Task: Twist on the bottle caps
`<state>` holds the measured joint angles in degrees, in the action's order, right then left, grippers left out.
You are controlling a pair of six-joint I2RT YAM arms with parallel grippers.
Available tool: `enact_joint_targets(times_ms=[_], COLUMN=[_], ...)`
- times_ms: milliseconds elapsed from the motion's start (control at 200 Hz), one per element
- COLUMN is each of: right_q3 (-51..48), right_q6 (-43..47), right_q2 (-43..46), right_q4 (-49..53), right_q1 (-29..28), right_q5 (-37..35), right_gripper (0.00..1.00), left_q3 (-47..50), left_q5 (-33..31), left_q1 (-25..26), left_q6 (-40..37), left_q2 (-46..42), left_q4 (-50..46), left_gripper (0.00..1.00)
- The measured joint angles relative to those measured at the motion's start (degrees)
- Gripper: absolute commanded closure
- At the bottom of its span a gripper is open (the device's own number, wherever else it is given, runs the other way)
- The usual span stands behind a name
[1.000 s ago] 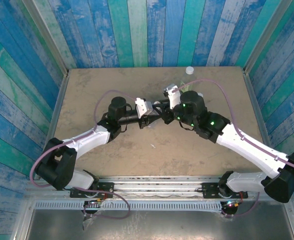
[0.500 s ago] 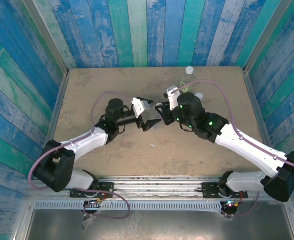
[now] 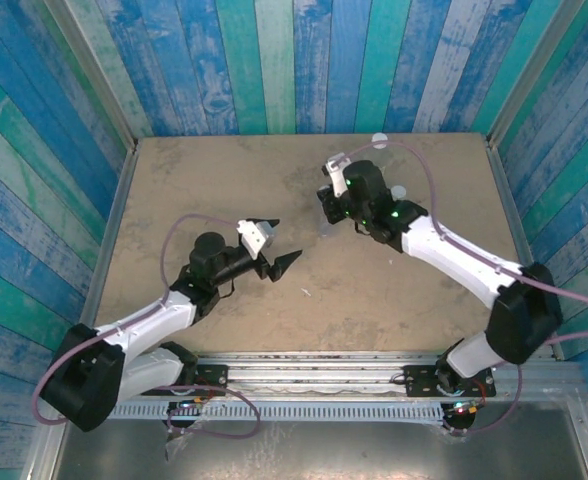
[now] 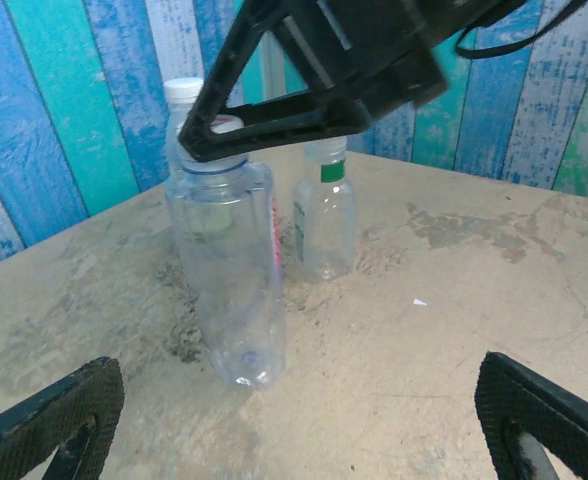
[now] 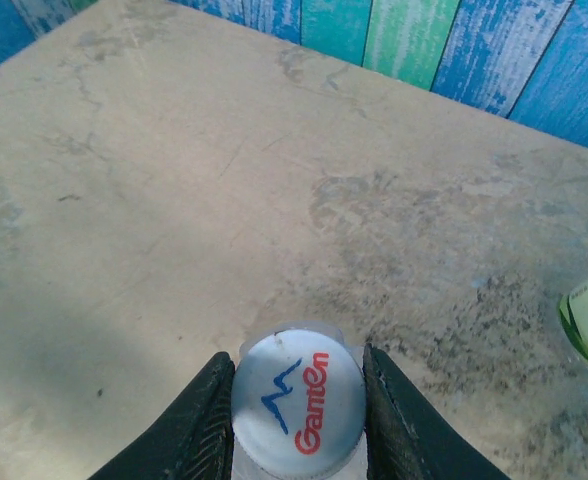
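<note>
Next, my right gripper goes down until the leaning bottle stands upright on the tabletop and releases the white bottle cap, as the table lies below that gripper.
My right gripper is shut on the white bottle cap with a red-blue mark, which sits on the neck of a plain clear bottle. That bottle leans a little, its base low over the table. My left gripper is open with nothing between its fingers, back from the bottle and nearer the table's front. Its fingertips show at the bottom corners of the left wrist view. The green-label bottle stands capped just behind. A third bottle with a white cap stands further back.
The striped plank walls close the brown table on three sides. The white-capped bottle is near the back edge and a capped bottle stands right of my right wrist. A small white scrap lies mid-table.
My left gripper opened and drew back towards the front left. My right gripper kept its hold and moved the capped bottle towards the back of the table.
</note>
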<state>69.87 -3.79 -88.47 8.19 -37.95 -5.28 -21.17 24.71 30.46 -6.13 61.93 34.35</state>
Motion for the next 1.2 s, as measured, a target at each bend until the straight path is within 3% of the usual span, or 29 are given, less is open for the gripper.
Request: enact_joint_targets(times_ms=[200,671,1112,1202], right_q3=[2.9,2.1,1.9,1.9], right_q6=[0.9,-0.1,0.7,1.1], right_q2=[-5.9,-9.7,-9.7,-9.7], right_q4=[-2.6,-7.6,-7.5,-7.3], right_q1=[1.5,1.7,1.7,1.7], right_q5=[1.3,2.6,3.0,3.1], right_gripper=[0.84,0.75,0.41,0.31], left_q3=[1.7,1.9,1.9,1.9], left_q5=[-2.2,-2.6,-2.8,-2.8], left_q1=[0.0,0.0,0.0,0.0], left_q6=[0.4,0.6,0.5,0.5], left_q2=[-2.2,-2.2,-2.2,-2.2], left_q4=[-1.7,-2.2,-2.2,-2.2], left_gripper=[0.06,0.06,0.06,0.06])
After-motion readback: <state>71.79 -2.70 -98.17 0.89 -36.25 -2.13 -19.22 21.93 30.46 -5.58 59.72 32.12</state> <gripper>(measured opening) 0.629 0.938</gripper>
